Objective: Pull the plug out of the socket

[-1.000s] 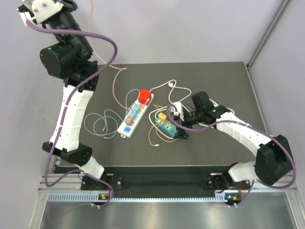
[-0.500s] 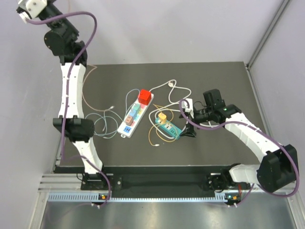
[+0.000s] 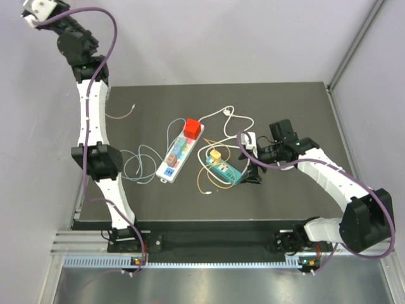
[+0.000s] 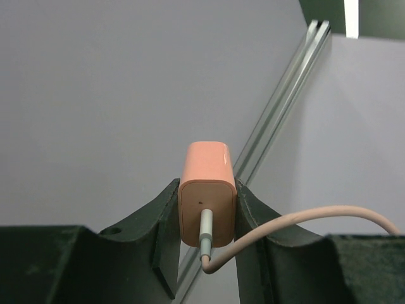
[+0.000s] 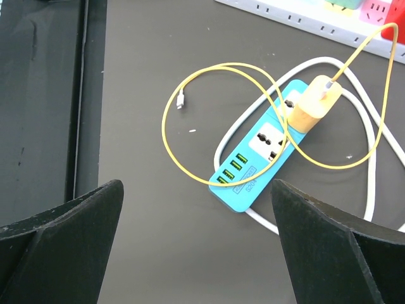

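Observation:
Next, the left gripper moves down and to the right in the top view to beside the cable's loose end [image 3: 135, 109] and releases the plug on the bare tabletop.
My left gripper [image 3: 39, 11] is raised high at the far left, above the table. In the left wrist view it [image 4: 207, 206] is shut on a salmon-pink plug [image 4: 207, 190], whose pink cable [image 4: 304, 221] hangs off to the right. The cable's loose end [image 3: 130, 109] lies on the black table. My right gripper [image 3: 249, 158] is open and empty, just right of a blue power strip [image 3: 223, 170]. The right wrist view shows the open gripper [image 5: 196, 187] near that strip [image 5: 266, 149], with a yellow plug [image 5: 314, 104] in it and a yellow cable looped around.
A white power strip [image 3: 176, 158] with a red plug [image 3: 192, 128] lies left of the blue one. A grey cable loop [image 3: 136, 166] lies further left. White cord [image 3: 231, 117] curls behind the strips. The table's front edge [image 5: 88, 95] shows in the right wrist view.
My left arm has moved down and to the left with the pink plug, dragging its cable left across the table. My right gripper has drawn back right from the blue strip.

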`<state>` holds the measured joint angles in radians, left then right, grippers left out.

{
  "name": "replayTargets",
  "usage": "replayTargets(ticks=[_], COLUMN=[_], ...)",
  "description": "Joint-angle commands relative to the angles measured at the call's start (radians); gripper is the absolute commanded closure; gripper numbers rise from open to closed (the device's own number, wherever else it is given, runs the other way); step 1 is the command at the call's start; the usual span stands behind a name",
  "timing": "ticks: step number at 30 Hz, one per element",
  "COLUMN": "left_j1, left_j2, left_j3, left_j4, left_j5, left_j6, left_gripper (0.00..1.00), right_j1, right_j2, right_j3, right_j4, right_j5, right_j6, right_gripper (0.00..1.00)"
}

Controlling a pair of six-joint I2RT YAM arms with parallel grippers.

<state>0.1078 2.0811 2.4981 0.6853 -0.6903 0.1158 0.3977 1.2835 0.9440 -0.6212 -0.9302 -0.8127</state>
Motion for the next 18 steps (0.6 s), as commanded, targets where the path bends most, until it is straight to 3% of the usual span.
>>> replayTargets(ticks=[1, 8, 10, 13, 18], left_j1=[-0.046, -0.105, -0.150, -0.175, -0.186], left_j2=[0.023, 0.016, 0.019, 0.002, -0.016], left_j3=[-0.062, -0.248, -0.245, -0.260, -0.229], left_j4=[-0.023, -0.049, -0.056, -0.046, -0.228], left_j5=[-0.015, -0.061, -0.124, -0.097, -0.141], left_j6=[0.039, 0.025, 0.062, 0.068, 0.015], left_gripper=[1.00, 1.00, 1.00, 1.00, 1.00], right_j1=[-0.020, -0.036, -0.045, -0.059, -0.076], right_j2=[-0.001, -0.016, -0.018, -0.030, -0.039], right_j3=[0.047, 0.052, 0.052, 0.055, 0.059], right_j4=[-0.006, -0.015, -0.020, -0.028, -0.045], right_j5=[-0.047, -0.064, -0.071, -0.093, -0.111], right_j6=[-0.037, -0.039, -0.039, -0.042, -0.052], right_gripper=[0.00, 0.00, 0.00, 0.00, 0.00])
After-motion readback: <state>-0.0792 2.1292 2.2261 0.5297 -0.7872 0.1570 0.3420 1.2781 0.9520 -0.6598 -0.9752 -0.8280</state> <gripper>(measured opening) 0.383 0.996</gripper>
